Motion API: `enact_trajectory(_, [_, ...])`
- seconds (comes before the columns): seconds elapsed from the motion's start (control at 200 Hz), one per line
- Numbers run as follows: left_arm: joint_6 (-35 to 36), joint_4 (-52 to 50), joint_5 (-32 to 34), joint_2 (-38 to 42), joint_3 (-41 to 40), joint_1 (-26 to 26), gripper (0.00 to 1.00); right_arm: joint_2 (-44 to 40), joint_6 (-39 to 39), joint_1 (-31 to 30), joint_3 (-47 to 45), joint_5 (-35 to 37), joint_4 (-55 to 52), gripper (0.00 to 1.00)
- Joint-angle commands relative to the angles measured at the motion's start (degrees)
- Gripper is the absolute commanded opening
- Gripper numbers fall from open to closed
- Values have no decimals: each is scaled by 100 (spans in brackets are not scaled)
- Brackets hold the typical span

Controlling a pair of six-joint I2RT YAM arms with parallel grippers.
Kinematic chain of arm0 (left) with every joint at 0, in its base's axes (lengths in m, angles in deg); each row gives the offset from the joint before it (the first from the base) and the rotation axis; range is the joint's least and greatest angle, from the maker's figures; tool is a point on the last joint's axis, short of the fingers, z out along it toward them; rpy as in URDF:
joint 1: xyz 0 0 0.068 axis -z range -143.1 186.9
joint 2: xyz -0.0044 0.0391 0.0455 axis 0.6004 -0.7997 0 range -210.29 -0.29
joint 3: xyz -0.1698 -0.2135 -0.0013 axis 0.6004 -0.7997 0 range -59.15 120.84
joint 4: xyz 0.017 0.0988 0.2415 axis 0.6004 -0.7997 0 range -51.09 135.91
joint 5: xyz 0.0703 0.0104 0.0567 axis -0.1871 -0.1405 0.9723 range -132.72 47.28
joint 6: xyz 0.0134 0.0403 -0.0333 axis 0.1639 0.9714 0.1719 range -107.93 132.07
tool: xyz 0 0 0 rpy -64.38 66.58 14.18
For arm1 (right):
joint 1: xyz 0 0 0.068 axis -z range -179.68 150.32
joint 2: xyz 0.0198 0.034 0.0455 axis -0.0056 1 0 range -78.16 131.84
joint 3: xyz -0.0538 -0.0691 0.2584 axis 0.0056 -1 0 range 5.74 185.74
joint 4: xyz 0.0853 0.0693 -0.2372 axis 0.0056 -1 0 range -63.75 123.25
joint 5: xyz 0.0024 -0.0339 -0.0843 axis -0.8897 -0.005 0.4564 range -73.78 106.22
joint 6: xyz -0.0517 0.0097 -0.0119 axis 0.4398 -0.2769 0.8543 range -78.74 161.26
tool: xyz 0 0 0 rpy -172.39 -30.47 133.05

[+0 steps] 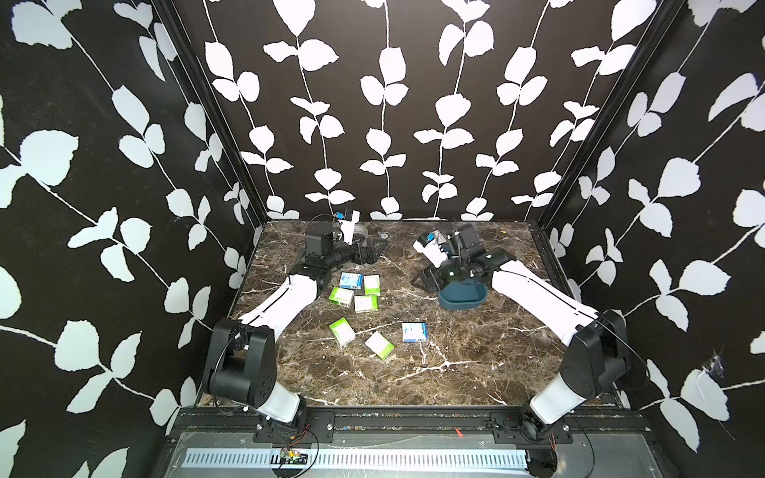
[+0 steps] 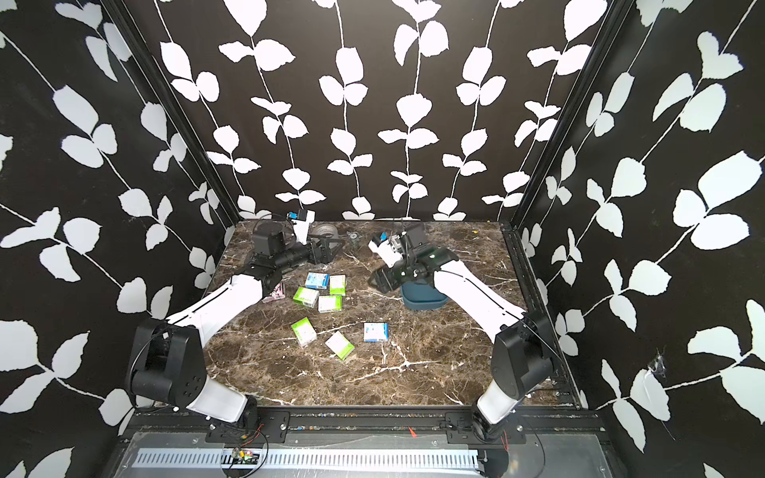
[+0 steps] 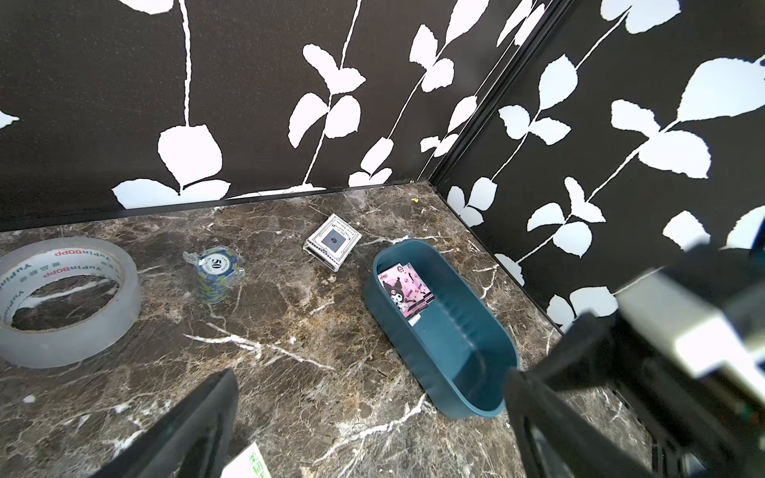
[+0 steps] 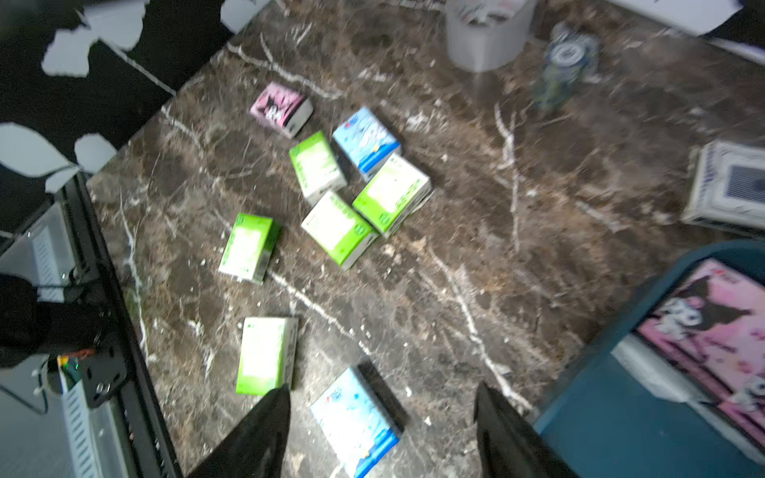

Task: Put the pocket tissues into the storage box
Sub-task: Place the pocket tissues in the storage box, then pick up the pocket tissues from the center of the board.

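Observation:
The front blue pack lies clear of the others, so my right gripper will next move back toward the base and down to that pack, onto the pack's far side [image 1: 414, 325] [image 4: 368, 406].
The teal storage box [image 1: 459, 304] [image 3: 463, 364] stands on the right of the marble table, with two pink cartoon packs [image 3: 407, 291] [image 4: 712, 327] lying in one end. Several pocket tissues lie loose left of it: green packs [image 1: 341, 297] [image 4: 337, 227], a blue pack [image 1: 351, 280] in the cluster, another blue pack [image 1: 414, 332] [image 4: 356, 422] nearer the front, and a pink one [image 2: 275, 291] [image 4: 281, 107] by the left arm. My right gripper [image 1: 426, 279] [image 4: 383, 387] hangs open and empty beside the box's left end. My left gripper [image 1: 368, 248] [image 3: 372, 414] is wide open at the back, holding nothing.
At the back of the table lie a clear tape roll [image 3: 62, 302], a wrapped stack of poker chips [image 3: 215, 275] and a white card box with a grey square [image 3: 333, 242]. Patterned walls close in the back and both sides.

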Motion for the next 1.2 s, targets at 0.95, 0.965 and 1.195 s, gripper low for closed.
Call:
enact_trajectory(0.95, [516,-453,188,238,-116,21,99,1806,802,-777,-32,512,-564,68])
enact_trajectory(0.965, [526,-461,188,238,-116,24,99,1806,806,-780,-42,497,-574,68])
enact_trajectory(1.195, [561,-494,199,230,-118,23,99,1696,773,-784,-331,430,-543,66])
